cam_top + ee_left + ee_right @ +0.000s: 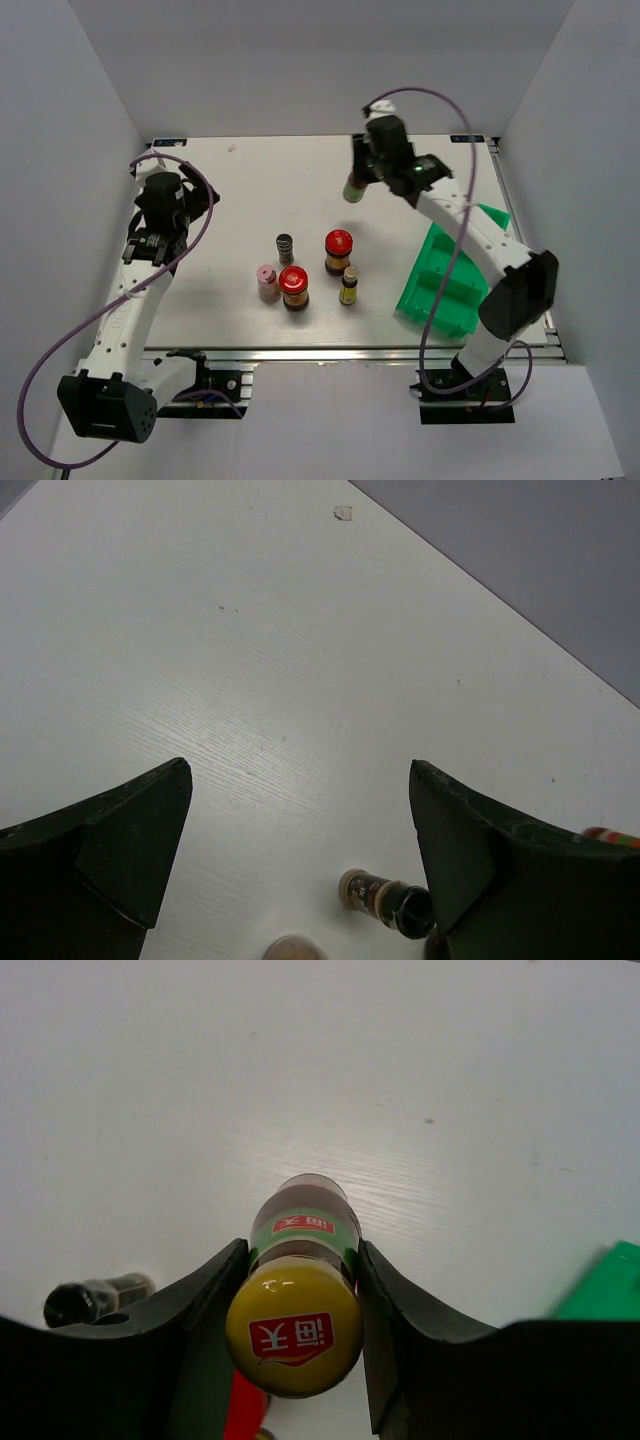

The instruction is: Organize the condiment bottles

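Note:
The right gripper crosses and lowers into the bin's far end next. The green bin, the table's only container, lies below it, to its right in the top view.
My right gripper is shut on the yellow-capped green bottle at the far middle of the table. In the right wrist view its fingers clamp the bottle just under the cap; the base hangs clear of the table. Five other condiment bottles stand grouped mid-table: two red-lidded jars, a tan-capped brown bottle, a pink-capped jar and a grey shaker. My left gripper hangs open at the left with nothing between its fingers.
A green plastic bin lies tilted at the right, near the front edge, under the right arm. A small scrap sits near the table's back edge. Grey walls close in the table on three sides.

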`<state>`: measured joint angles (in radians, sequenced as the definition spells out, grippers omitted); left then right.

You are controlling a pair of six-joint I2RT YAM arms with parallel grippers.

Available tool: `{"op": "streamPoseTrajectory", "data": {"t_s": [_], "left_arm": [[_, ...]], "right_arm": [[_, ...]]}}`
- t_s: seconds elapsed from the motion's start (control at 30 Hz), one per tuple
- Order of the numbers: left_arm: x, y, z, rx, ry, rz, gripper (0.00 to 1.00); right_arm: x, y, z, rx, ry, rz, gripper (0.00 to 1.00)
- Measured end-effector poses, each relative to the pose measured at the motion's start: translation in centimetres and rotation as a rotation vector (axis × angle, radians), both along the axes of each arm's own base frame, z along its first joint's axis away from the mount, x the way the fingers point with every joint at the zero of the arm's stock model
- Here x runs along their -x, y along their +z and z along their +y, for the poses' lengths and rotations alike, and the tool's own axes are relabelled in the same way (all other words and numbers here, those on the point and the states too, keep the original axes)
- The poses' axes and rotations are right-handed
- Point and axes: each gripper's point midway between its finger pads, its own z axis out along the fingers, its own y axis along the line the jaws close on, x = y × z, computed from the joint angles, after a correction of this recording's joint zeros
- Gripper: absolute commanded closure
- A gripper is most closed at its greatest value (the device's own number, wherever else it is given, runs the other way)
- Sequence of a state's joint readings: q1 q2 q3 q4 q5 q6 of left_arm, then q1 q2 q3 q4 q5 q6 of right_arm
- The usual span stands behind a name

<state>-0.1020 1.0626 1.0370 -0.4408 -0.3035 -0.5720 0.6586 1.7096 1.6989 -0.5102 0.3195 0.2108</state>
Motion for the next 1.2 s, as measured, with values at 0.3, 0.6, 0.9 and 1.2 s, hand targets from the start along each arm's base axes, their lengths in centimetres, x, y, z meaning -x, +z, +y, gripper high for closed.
{"op": "streamPoseTrajectory", "data": {"t_s": [0.3, 0.6, 0.9, 1.2], "left_arm": [[-0.4, 0.1, -0.5, -0.011, -0.039, -0.007, 0.02], [-1.7, -2.7, -1.1, -0.014, -0.067, 0.072, 0.02], [-2.0, -3.9, -1.0, -0.024, -0.070, 0.109, 0.02], [-2.0, -3.9, -1.0, -0.024, -0.070, 0.109, 0.02]], "right_arm": [[0.6, 5.2, -21.9, -0.044, -0.503, -0.092, 0.79], [2.7, 0.6, -29.9, -0.028, -0.700, 0.015, 0.78], [1.2, -4.3, -34.4, -0.054, -0.757, 0.088, 0.78], [0.4, -8.1, -34.9, -0.033, -0.750, 0.135, 0.78]]}}
